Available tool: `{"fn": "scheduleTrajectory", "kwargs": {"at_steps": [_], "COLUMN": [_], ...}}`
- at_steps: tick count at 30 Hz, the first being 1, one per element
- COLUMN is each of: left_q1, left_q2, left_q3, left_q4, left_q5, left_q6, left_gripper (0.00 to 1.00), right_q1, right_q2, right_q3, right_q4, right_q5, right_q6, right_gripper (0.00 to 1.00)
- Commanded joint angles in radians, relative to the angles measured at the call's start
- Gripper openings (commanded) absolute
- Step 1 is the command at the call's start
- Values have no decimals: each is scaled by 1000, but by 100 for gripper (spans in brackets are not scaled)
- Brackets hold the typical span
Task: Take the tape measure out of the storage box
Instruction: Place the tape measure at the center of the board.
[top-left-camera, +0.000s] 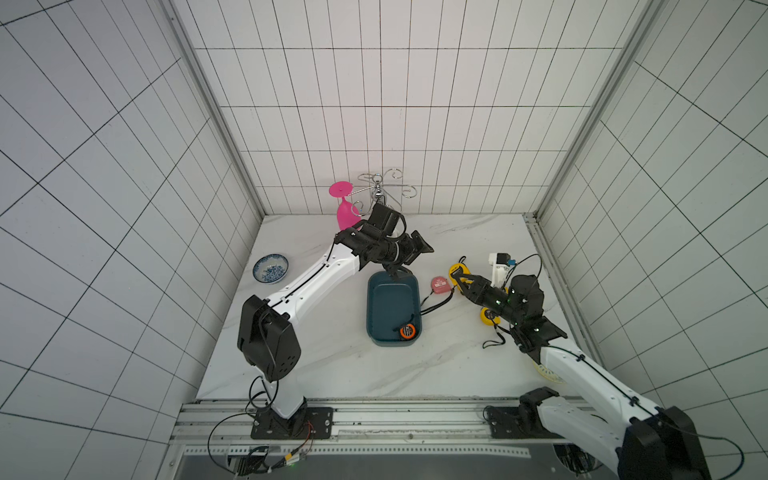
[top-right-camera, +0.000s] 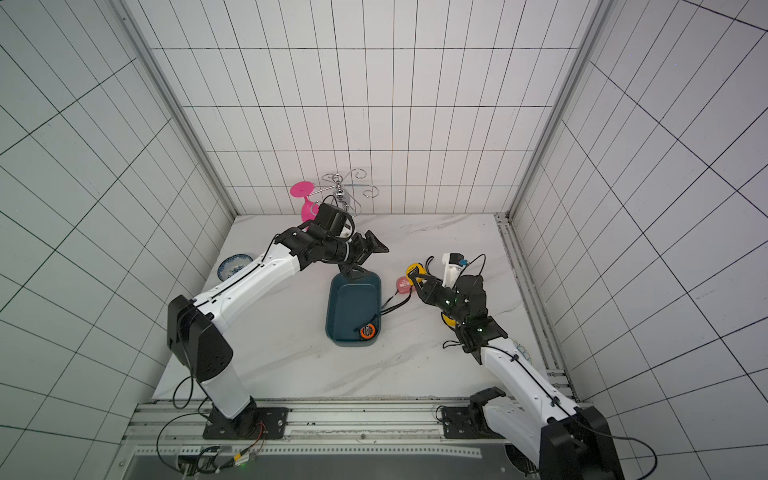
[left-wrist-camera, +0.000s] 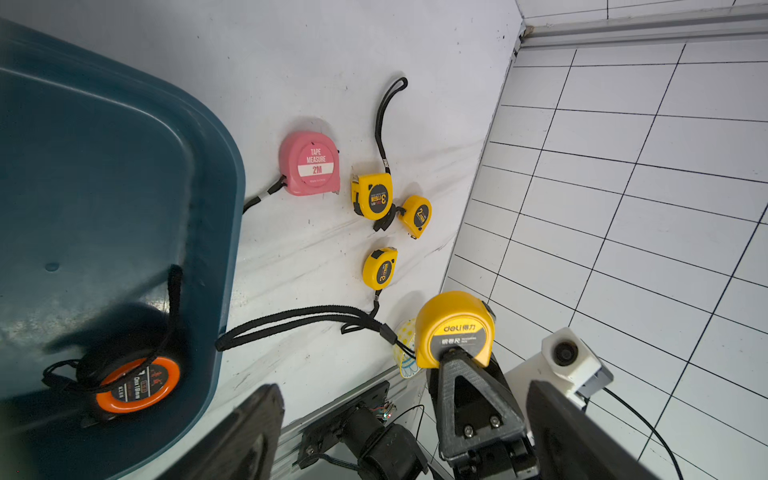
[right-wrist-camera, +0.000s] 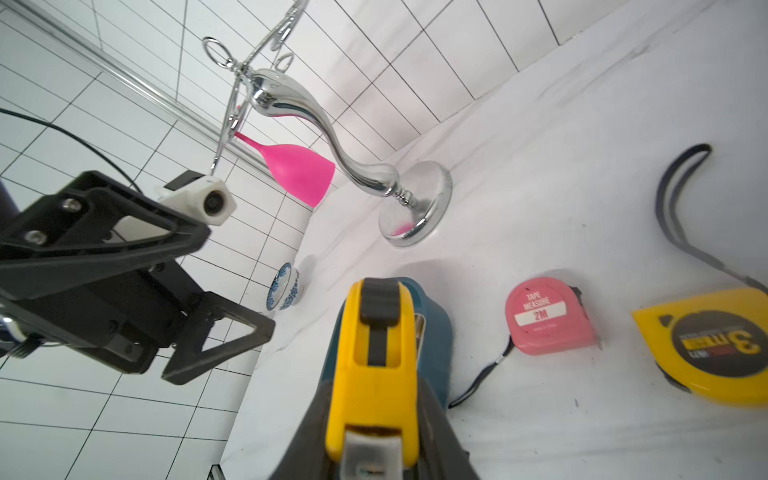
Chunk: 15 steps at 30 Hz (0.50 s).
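Observation:
The right gripper lowers the large yellow tape measure onto open tabletop below, between the teal box and the small yellow ones, and releases it next.
The teal storage box (top-left-camera: 388, 307) (left-wrist-camera: 104, 187) lies mid-table. An orange-and-black tape measure (top-left-camera: 407, 331) (left-wrist-camera: 139, 384) sits in its near right corner. My left gripper (top-left-camera: 409, 259) (left-wrist-camera: 409, 436) hangs open over the box's far end, with nothing between its fingers. To the right of the box, above the table, my right gripper (top-left-camera: 464, 281) (right-wrist-camera: 374, 436) is shut on a large yellow tape measure (left-wrist-camera: 455, 328) (right-wrist-camera: 376, 353). Its black strap (left-wrist-camera: 291, 320) trails back to the box's rim.
A pink tape measure (top-left-camera: 440, 284) (left-wrist-camera: 309, 164) and three small yellow ones (left-wrist-camera: 372, 196) (left-wrist-camera: 417, 215) (left-wrist-camera: 380, 268) lie on the table right of the box. A blue-patterned bowl (top-left-camera: 270, 268) stands at the left. A chrome rack (top-left-camera: 380, 189) holding a pink goblet (top-left-camera: 345, 208) stands at the back.

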<state>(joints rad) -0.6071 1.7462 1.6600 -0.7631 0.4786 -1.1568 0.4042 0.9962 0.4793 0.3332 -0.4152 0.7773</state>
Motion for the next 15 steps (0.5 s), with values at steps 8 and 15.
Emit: {"fn": "scheduleTrajectory", "kwargs": {"at_steps": [8,15], "left_q1": [3,9], "left_q2": [-33,-42], "left_q3": [-33,-41], "left_q4": [-7,-19], "left_q5": [-20,-28], "left_q6": [23,32], "left_gripper": [98,98], "right_q1": [-80,-121], "right_q2": [195,344], "right_q3": [-113,-102], "right_q4": [112,160], "right_q5": [-150,-169], "right_q6": [76,114], "right_gripper": [5,3]}}
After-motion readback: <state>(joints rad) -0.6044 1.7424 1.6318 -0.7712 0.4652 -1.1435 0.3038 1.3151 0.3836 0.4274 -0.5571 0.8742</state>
